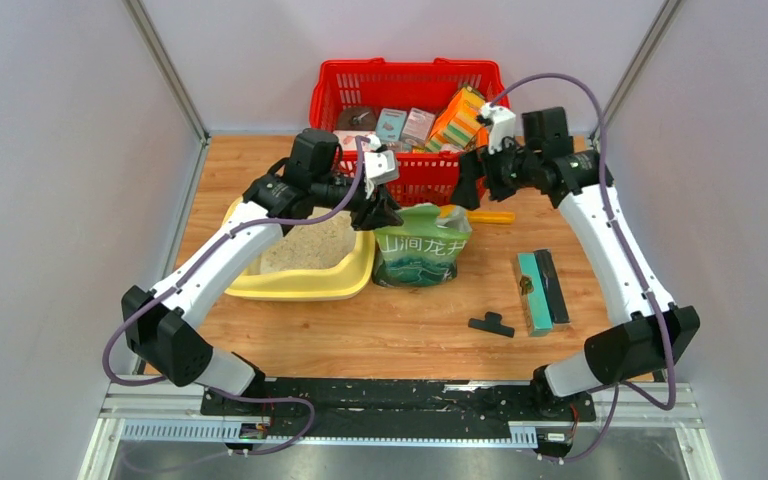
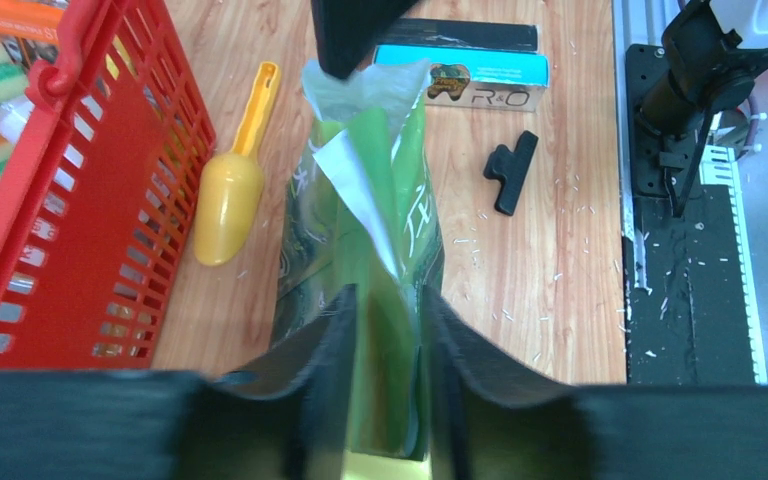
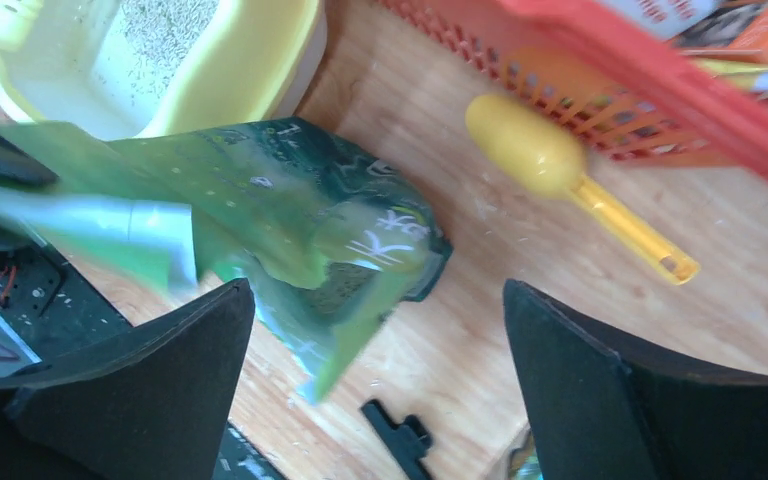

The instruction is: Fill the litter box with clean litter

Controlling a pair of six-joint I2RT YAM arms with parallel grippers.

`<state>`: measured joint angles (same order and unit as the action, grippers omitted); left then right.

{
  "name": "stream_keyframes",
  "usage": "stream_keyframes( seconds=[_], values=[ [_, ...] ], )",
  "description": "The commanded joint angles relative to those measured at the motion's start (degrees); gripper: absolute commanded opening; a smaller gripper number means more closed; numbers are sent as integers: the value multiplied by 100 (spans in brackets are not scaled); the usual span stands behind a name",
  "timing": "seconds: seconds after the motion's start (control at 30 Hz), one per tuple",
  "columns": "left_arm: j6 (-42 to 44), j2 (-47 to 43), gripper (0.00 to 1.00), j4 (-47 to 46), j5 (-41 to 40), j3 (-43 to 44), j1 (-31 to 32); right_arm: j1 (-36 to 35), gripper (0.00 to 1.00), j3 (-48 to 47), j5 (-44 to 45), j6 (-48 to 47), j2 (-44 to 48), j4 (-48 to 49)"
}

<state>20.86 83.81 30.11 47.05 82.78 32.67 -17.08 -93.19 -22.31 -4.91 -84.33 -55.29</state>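
My right gripper should turn next and go down to the handle's loose end (image 1: pixel 503 217), because the scoop's handle points away from the bag (image 1: pixel 420 247).
The pale-yellow litter box (image 1: pixel 346 277) sits left of centre, with beige clean litter (image 1: pixel 308 247) heaped inside; it also shows in the right wrist view (image 3: pixel 250 70) with litter (image 3: pixel 165 20). A green bag (image 1: pixel 420 247) with white characters stands upright against its right rim. My left gripper (image 1: pixel 378 212) is shut on the bag's top edge (image 2: pixel 385 330). My right gripper (image 1: pixel 470 178) is open and empty, above the table just right of the bag top (image 3: pixel 290 220).
A red mesh basket (image 1: pixel 340 80) with packets stands at the back. A yellow-orange scoop (image 1: pixel 487 217) lies in front of it. A teal box (image 1: pixel 534 291) and a black clip (image 1: pixel 491 324) lie to the right. Stray grains dot the wood.
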Motion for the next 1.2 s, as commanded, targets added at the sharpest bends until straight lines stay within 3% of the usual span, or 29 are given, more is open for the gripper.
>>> stream_keyframes(
  seconds=[0.0, 0.13, 0.2, 0.23, 0.4, 0.77, 1.17],
  values=[
    [5, -251, 43, -128, 121, 256, -6, 950, 100, -34, -1599, -1396, 49, 106],
    [6, -356, 53, -23, -81, 352, -67, 1872, 100, 389, -2163, -4071, 66, -209],
    [23, -453, 57, 83, -230, 353, -102, 1928, 100, 468, -2024, -4814, -38, -342],
    [23, -488, 58, 118, -292, 326, -146, 1928, 100, 477, -1997, -5749, -109, -656],
    [76, -734, 58, 329, -459, 256, -287, 1919, 95, 732, -1637, -7347, -591, -869],
    [234, -972, 58, 707, -670, 344, -357, 1734, 84, 29, -337, -8307, -2560, -686],
    [304, -1016, 58, 813, -767, 352, -357, 1436, 79, 608, 463, -8421, -2966, 799]
  ],
)
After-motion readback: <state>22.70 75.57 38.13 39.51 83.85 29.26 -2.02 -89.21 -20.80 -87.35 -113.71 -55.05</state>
